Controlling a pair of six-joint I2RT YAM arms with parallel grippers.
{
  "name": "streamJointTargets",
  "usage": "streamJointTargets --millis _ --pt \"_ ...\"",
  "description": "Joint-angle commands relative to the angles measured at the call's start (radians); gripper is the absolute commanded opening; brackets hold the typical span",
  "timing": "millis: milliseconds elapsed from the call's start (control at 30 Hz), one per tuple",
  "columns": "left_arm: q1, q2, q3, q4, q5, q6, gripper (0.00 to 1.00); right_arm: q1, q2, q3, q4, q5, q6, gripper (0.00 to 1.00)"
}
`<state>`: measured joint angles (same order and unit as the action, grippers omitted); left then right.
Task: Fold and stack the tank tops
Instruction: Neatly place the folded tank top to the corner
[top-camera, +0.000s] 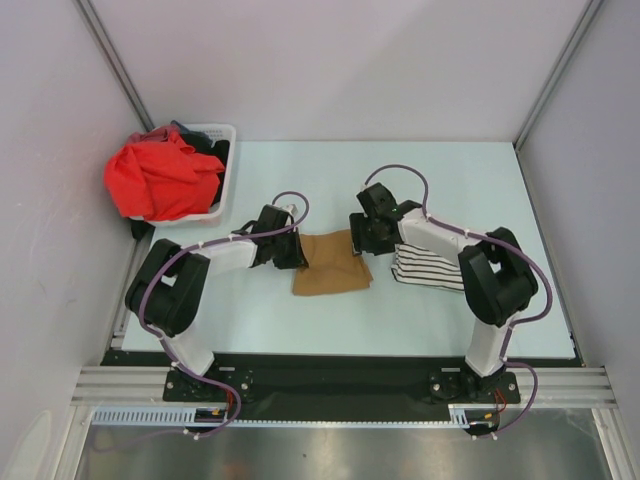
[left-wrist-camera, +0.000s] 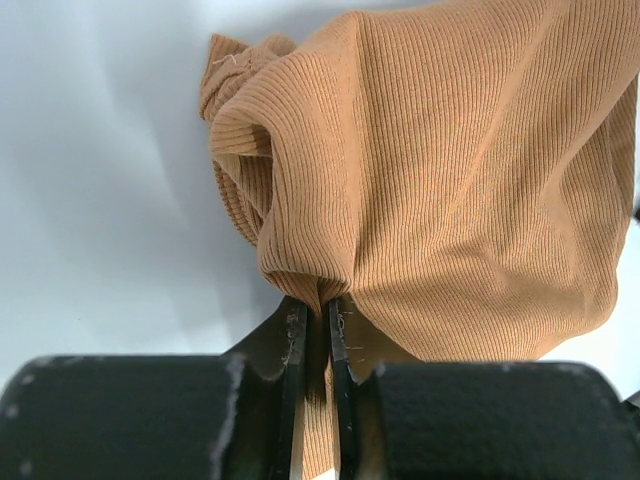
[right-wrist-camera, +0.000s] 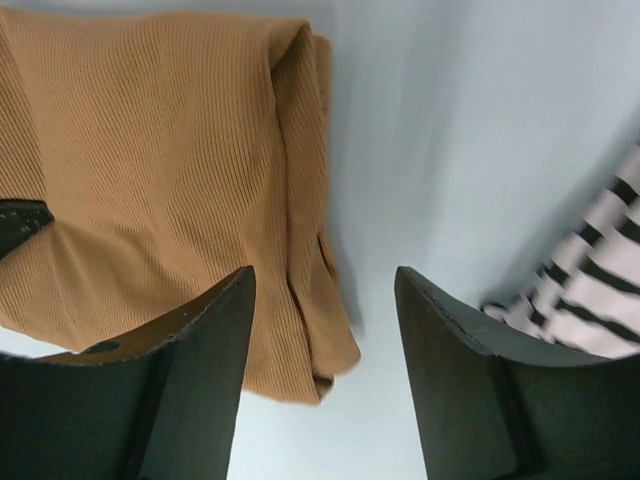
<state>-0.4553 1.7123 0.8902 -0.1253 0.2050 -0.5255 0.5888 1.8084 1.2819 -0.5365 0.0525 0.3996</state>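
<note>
The striped tank top lies to my left gripper's right in the top view. The tan tank top goes with my left gripper next and is released onto the striped tank top.
A tan-brown tank top lies folded on the table between the two arms. My left gripper is shut on its left edge; in the left wrist view a pinch of ribbed tan cloth sits between the closed jaws. My right gripper hovers over the top's right edge, open, with nothing between its fingers; the tan top lies under the left finger. The striped tank top lies folded just right of it, partly under the right arm, and shows at the right wrist view's edge as striped cloth.
A white laundry basket stands at the table's back left with red cloth heaped in it. Light walls enclose the table on three sides. A black base strip runs along the near edge.
</note>
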Motion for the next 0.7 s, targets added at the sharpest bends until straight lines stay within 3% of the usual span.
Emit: streamJointTargets --millis 0,233,333,467,500,600,667 --pt "0.020 -0.013 0.009 -0.050 -0.036 0.042 0.00 -0.033 0.054 0.011 0.099 -0.161 -0.002 0.64" --pt "0.024 0.001 0.010 -0.047 -0.036 0.044 0.00 -0.047 0.155 0.008 0.145 -0.244 0.010 0.61" --pt "0.024 0.015 0.012 -0.045 -0.041 0.045 0.00 -0.024 0.175 0.004 0.142 -0.227 0.013 0.45" --pt "0.024 0.044 0.016 -0.031 -0.042 0.039 0.00 0.017 0.195 0.007 0.132 -0.204 0.007 0.38" --pt "0.024 0.050 0.018 -0.027 -0.039 0.030 0.00 0.020 0.197 0.008 0.132 -0.195 0.008 0.25" --pt "0.012 0.067 0.026 -0.014 -0.038 0.013 0.00 0.022 0.181 0.010 0.142 -0.178 0.013 0.00" --pt "0.001 0.073 0.042 -0.008 -0.038 0.002 0.00 0.017 0.160 0.008 0.145 -0.169 0.013 0.00"
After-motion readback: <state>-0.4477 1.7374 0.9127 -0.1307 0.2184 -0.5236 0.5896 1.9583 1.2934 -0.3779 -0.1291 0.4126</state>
